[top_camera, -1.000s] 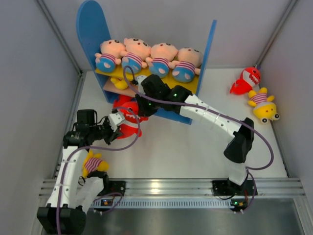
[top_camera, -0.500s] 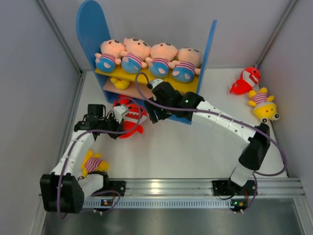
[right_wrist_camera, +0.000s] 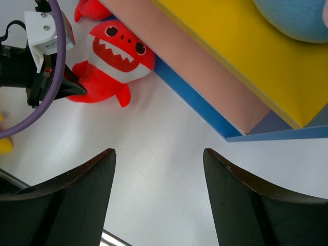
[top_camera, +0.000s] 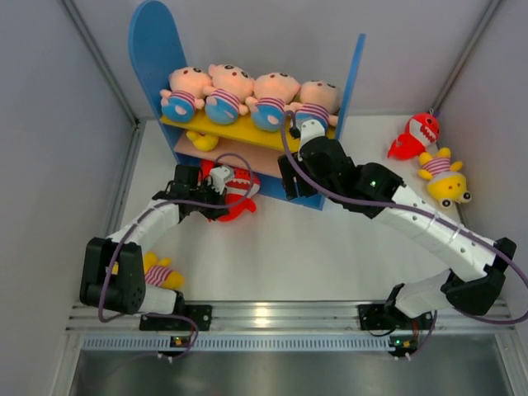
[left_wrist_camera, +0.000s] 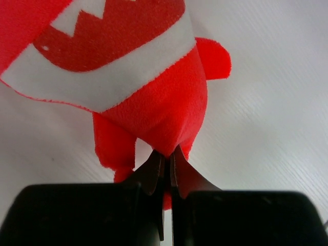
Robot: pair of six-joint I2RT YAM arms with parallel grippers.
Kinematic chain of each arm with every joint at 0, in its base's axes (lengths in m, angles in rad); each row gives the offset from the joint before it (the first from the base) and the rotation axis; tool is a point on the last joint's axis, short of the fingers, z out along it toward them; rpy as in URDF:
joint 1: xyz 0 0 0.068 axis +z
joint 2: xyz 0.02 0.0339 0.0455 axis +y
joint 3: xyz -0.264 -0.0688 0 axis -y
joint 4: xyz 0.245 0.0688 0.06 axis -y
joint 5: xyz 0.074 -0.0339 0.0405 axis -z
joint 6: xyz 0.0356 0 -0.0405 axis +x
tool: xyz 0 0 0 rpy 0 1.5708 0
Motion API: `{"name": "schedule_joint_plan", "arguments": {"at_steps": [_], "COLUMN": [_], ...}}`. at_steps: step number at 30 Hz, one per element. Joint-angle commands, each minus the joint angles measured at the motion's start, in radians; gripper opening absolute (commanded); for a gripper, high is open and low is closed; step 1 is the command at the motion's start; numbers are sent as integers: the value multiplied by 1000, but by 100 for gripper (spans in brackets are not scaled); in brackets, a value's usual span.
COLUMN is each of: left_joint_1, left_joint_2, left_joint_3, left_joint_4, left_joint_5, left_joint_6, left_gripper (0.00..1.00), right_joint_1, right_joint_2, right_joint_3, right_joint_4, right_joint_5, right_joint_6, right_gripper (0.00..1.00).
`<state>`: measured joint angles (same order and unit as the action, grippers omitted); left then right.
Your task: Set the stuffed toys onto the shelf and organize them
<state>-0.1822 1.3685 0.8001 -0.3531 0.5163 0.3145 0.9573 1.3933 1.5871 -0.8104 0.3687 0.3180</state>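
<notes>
The red shark (top_camera: 239, 183) still has its body sticking out in front, so the left gripper should push outward to the shelf (top_camera: 153, 49) and feed the shark head first under the pinkish lower board.
Several baby dolls (top_camera: 247, 92) lie in a row on the shelf's (top_camera: 153, 49) yellow upper board. A yellow toy (top_camera: 200, 140) sits on the pinkish lower board. My left gripper (top_camera: 216, 200) is shut on the tail end of a red shark (top_camera: 239, 183), which lies at the front edge of the lower board. The left wrist view shows the gripper (left_wrist_camera: 166, 154) pinching the shark (left_wrist_camera: 148, 77). My right gripper (top_camera: 290, 183) hangs open and empty by the shelf's front. In its own view the gripper (right_wrist_camera: 159, 151) is over bare table, with the shark (right_wrist_camera: 115, 61) off to the left.
Another red shark (top_camera: 417, 134) and a yellow striped animal (top_camera: 445, 177) lie at the right by the wall. A second yellow striped toy (top_camera: 157, 272) lies beside the left arm's base. Grey walls close in both sides of the white table (top_camera: 313, 247).
My right gripper has opened and drawn back to the right along the shelf front. My left gripper has carried the red shark down and right, toward the lower board.
</notes>
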Motion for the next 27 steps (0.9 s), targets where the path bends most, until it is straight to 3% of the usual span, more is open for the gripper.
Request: {"name": "schedule_joint_plan", "arguments": {"at_steps": [1,8,17,21,27], "left_joint_1": [-54,-88,-88,-88,-88], "left_joint_2": [43,217,325,372,360], "left_joint_3": [73,168,215,254,254], "left_joint_4": [195,279,468,468,470], "left_joint_5": [-16,-85,-110,-110,-180], "left_joint_6": [-40,-63,-149,-153,-147], "left_gripper": [0,0,1,14,45], "right_joint_1": [-2,-2,-2,-2,-2], "right_joint_2": [-69,-86,-77,-102,-145], "right_joint_3": [-3,34,47,39,47], "right_joint_4": [0,-16,-50,-49,-35], "right_joint_5": [71,95,98,111,102], "right_joint_6": [0,-31,-33,-13,1], "right_gripper": [69,69,69,70,72]}}
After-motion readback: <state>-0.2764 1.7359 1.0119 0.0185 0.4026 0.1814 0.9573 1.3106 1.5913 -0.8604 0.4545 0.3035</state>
